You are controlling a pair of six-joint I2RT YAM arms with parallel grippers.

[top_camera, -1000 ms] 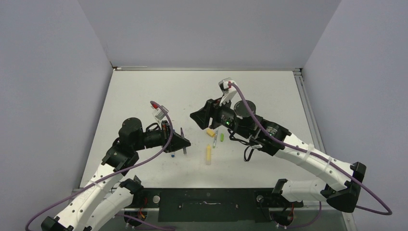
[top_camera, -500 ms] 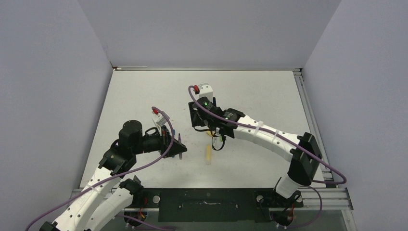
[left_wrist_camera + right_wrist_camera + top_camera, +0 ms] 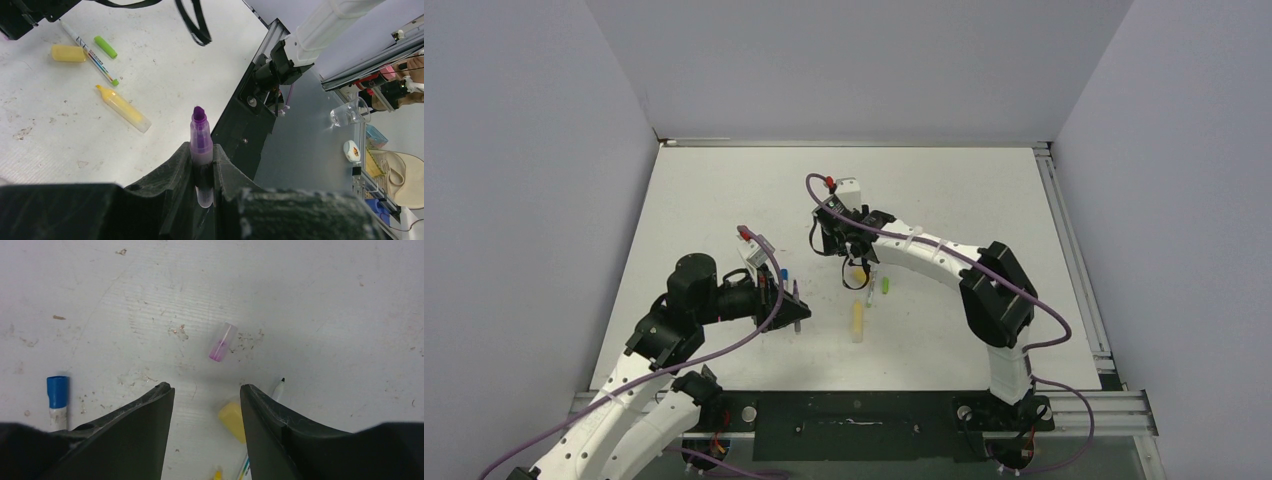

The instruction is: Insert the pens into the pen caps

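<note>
I will next move my right gripper down and outward to the pink-purple cap and lower my fingers around the cap's clear far end (image 3: 228, 332), because both sides of the cap are free.
My left gripper (image 3: 202, 156) is shut on the thin purple pen (image 3: 200, 131), whose tip points out past the jaws; it shows in the top view (image 3: 792, 310) left of the other pens. My right gripper (image 3: 206, 388) is open and empty just above the table, and also shows in the top view (image 3: 829, 238). The pink-purple cap (image 3: 222, 343) lies just beyond its fingertips. A yellow cap (image 3: 234, 421) lies by the right finger. The yellow marker (image 3: 123, 108), green cap (image 3: 106, 46) and thin grey-green pen (image 3: 89, 51) lie together. A blue-tipped white pen (image 3: 58, 392) lies to the left.
The white table (image 3: 964, 200) is scuffed, with grey walls on three sides. A black rail (image 3: 854, 425) with the arm bases runs along the near edge. The yellow marker (image 3: 857, 320) and green cap (image 3: 885, 285) lie to the right of my left gripper.
</note>
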